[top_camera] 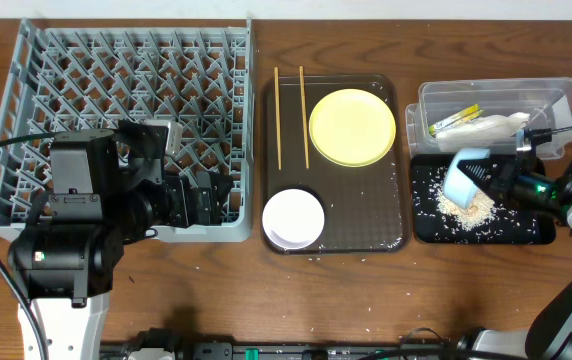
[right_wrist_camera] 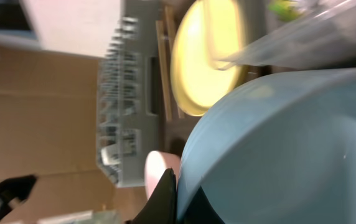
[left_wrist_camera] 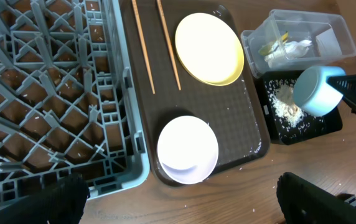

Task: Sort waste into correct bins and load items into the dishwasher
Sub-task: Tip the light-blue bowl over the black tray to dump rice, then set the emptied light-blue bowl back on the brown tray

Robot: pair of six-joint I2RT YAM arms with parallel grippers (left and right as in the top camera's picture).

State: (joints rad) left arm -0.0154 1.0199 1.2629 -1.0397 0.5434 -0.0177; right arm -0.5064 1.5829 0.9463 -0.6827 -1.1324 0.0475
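Observation:
The light-blue bowl [top_camera: 463, 175] goes left in the overhead view in my right gripper to the brown tray's free corner [top_camera: 377, 204] next. It turns upright, comes down and is released.
My right gripper [top_camera: 488, 177] is shut on the rim of the light-blue bowl [top_camera: 463, 175], which hangs tipped on its side over the black tray [top_camera: 526, 228]. A heap of rice scraps [top_camera: 464, 207] lies under the bowl. In the right wrist view the bowl [right_wrist_camera: 277, 143] fills the lower right part of the frame, with two black fingertips [right_wrist_camera: 165, 193] pinching its rim. The clear tub [top_camera: 556, 95] holds the napkin [top_camera: 491, 127] and the sachet [top_camera: 454, 118]. My left gripper [left_wrist_camera: 178, 211] stands open over the dish rack's [top_camera: 126, 130] front right corner, close to the white bowl [left_wrist_camera: 187, 149].
The brown serving tray [top_camera: 366, 215] carries two chopsticks [top_camera: 278, 115], the yellow plate [top_camera: 352, 127] and the white bowl [top_camera: 293, 218]. Stray rice grains dot this tray and the table in front of it. The left arm's body overhangs the rack's front right part.

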